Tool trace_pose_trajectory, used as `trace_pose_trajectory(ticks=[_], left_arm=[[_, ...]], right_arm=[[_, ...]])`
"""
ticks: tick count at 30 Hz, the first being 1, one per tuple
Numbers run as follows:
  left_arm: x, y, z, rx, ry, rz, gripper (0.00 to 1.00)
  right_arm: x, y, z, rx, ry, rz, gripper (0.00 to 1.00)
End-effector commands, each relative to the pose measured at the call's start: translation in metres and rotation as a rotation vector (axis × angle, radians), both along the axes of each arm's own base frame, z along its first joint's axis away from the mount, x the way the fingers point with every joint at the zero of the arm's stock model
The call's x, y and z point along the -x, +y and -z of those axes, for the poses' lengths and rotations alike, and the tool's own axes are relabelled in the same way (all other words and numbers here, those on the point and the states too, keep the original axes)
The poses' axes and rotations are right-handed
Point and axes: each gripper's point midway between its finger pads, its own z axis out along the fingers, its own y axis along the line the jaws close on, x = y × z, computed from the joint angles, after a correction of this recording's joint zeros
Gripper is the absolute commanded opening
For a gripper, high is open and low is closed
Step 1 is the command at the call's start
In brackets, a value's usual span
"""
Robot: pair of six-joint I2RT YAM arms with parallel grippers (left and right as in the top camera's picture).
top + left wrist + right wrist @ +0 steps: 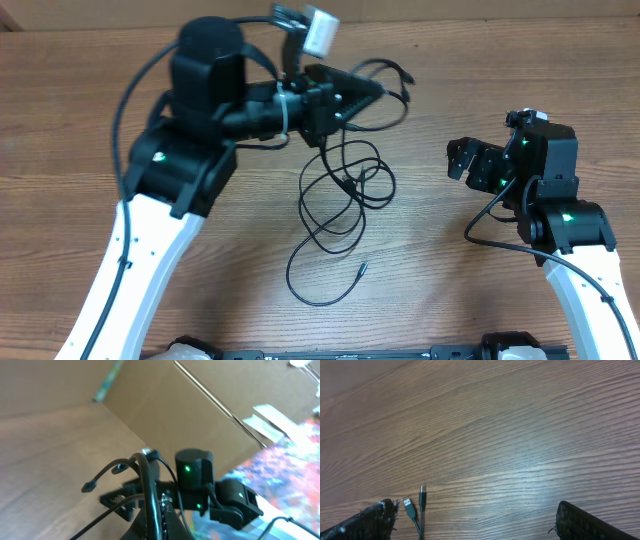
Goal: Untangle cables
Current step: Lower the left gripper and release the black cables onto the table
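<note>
The piece of cable still runs into overlapping loops, so my left gripper next carries it left in the overhead view, tilting down over empty table.
The thin black cables (345, 180) lie in loose overlapping loops on the wooden table, with one free plug end at the front (362, 267). My left gripper (365, 93) is shut on a strand of the cables at the top of the tangle. In the left wrist view the cable (149, 485) runs up between the jaws (165, 520), and a plug end (89, 486) hangs to the left. My right gripper (460, 160) is open and empty, to the right of the tangle. In the right wrist view its fingers (475, 525) are wide apart, with two plug ends (415, 505) by the left finger.
The wooden table (500, 60) stretches all around. A white camera block (320, 30) sits on the left wrist. The right arm (200, 480) shows in the left wrist view, with cardboard (165, 405) behind it. Thick arm wires (130, 90) loop near the left arm.
</note>
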Motion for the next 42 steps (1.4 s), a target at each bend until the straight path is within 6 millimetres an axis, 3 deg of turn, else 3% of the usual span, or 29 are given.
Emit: trace_pose_trajectory(ticks=[1,11,14,18,24,30,38,42], left_arm=[[-0.001,0.024,-0.031,0.025,-0.084,-0.099,0.04],[-0.050,0.078,0.008,-0.140,-0.013,-0.451,0.04],[-0.065,0.103,0.024,-0.219,0.017,-0.618,0.04],[-0.081,0.154,0.050,-0.382,0.062,-0.904,0.04],[-0.084,0.227,0.085,-0.665,0.115,-1.256,0.04],[-0.088,0.267,0.115,-0.840,0.188,-1.381,0.04],[-0.083,0.327,0.174,-0.943,0.460,-1.496,0.04],[-0.078,0.343,0.193,-0.969,0.555,-1.504,0.04]], right_arm=[[0.001,0.004,0.001,-0.023,0.003,-0.011,1.00],[0.002,0.009,0.001,-0.046,0.006,-0.035,1.00],[0.003,0.009,0.002,-0.046,0.012,-0.035,1.00],[0.006,0.009,0.005,-0.046,0.032,-0.035,1.00],[0.009,0.009,0.007,-0.046,0.045,-0.034,1.00],[0.011,0.009,0.009,-0.046,0.055,-0.035,1.00],[0.013,0.009,0.011,-0.045,0.066,-0.034,1.00],[0.013,0.009,0.011,-0.045,0.066,-0.034,1.00]])
